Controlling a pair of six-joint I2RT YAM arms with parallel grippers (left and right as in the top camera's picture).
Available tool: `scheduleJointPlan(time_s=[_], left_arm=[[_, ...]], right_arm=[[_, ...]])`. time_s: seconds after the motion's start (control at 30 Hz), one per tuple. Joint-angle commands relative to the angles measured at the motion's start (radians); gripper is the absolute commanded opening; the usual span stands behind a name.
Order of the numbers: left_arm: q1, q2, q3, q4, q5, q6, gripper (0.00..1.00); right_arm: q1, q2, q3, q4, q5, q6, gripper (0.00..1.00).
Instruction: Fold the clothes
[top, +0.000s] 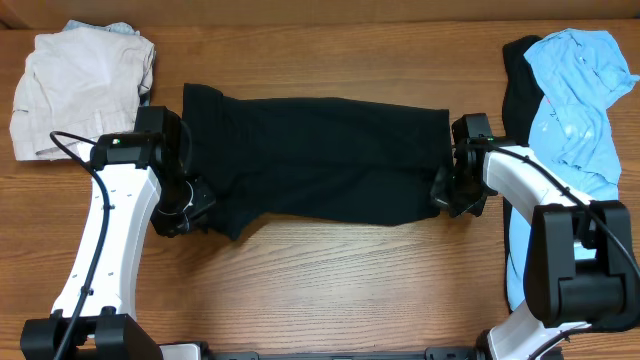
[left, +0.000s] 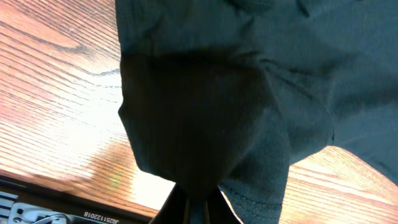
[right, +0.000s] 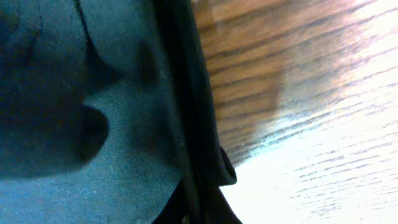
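The black garment (top: 320, 160) lies spread outward of the bunched corner, so my left gripper moves outward over the garment's end by the beige cloth next and releases it.
A large plain black garment (top: 320, 160) lies stretched across the middle of the wooden table. My left gripper (top: 190, 207) is shut on its near left corner; the left wrist view shows the black cloth (left: 249, 93) bunched between the fingers (left: 196, 208). My right gripper (top: 447, 192) is shut on the near right corner; the right wrist view shows the black fabric's hem (right: 124, 124) pinched in the jaws (right: 196, 208). A light blue shirt (top: 575, 90) lies at the right over another black piece (top: 518, 85).
A pile of beige cloth (top: 80, 85) lies at the back left corner. Bare wood (top: 330, 280) runs along the front of the table between the arms' bases.
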Motion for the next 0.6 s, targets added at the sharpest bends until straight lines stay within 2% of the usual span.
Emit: scheduleJointPlan(time_s=[0.0, 0.17, 0.3, 0.4, 0.57], left_arm=[[0.001, -0.007, 0.03, -0.021, -0.005, 0.044, 0.04], [0.001, -0.008, 0.074, -0.111, -0.012, 0.126, 0.04], [0.001, -0.008, 0.097, -0.146, -0.075, 0.134, 0.04], [0.001, -0.007, 0.099, -0.109, -0.106, 0.133, 0.04], [0.001, -0.006, 0.098, 0.037, -0.158, 0.133, 0.04]], right_arm=[[-0.039, -0.047, 0.003, -0.087, -0.008, 0.002, 0.04], [-0.113, -0.224, 0.021, -0.282, -0.012, -0.06, 0.04], [-0.13, -0.304, 0.021, -0.362, -0.008, -0.089, 0.04], [-0.13, -0.312, 0.031, -0.335, -0.011, -0.092, 0.04], [-0.13, -0.311, 0.048, -0.166, -0.031, -0.09, 0.04]])
